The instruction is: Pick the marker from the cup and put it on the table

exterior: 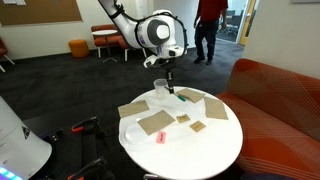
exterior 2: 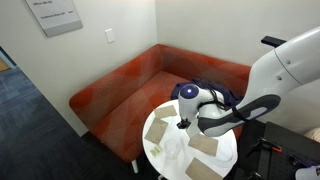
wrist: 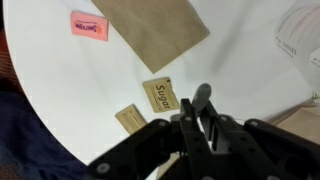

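Observation:
The dark grey marker still hangs above the table, so my gripper should go down onto the bare white patch [exterior: 164, 106] [wrist: 234, 60] between the brown napkin and the clear cup.
In the wrist view my gripper [wrist: 200, 118] is shut on a dark grey marker [wrist: 203, 95], whose end sticks out beyond the fingers above the white round table [wrist: 60, 80]. In an exterior view the gripper [exterior: 167, 80] hangs just above the table [exterior: 200, 150], beside a clear cup [exterior: 160, 93]. A small green object [exterior: 181, 99] lies right of the cup. It may be part of the marker, but I cannot tell. The gripper [exterior 2: 184, 122] also shows over the table in an exterior view.
A pink packet [wrist: 89, 26], a brown napkin [wrist: 152, 28] and two brown sugar packets [wrist: 163, 95] lie on the table. More brown napkins [exterior: 155, 123] lie across it. A red sofa [exterior 2: 130, 85] curves behind the table. A person stands at the back [exterior: 207, 28].

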Robot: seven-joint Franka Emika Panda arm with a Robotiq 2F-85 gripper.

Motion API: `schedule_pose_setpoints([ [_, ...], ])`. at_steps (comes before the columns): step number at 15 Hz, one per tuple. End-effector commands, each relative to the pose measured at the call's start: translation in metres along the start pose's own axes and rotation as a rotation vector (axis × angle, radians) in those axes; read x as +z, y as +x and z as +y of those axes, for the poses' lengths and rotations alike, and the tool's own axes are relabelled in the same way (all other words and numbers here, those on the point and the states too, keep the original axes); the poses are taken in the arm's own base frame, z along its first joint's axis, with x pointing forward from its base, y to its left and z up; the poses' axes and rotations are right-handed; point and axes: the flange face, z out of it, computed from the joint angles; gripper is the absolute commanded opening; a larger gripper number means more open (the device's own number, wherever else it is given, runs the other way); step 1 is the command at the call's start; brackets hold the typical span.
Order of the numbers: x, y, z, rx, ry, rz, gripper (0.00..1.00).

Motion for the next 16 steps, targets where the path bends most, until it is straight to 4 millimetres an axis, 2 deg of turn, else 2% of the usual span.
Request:
schedule_pose_setpoints([
  [1, 0.009, -0.011, -0.002, 0.017, 0.002, 0.011, 0.03],
  [15, 0.060, -0.027, -0.010, 0.009, -0.025, -0.035, 0.03],
  [16, 0.062, -0.027, -0.010, 0.011, -0.026, -0.037, 0.38],
])
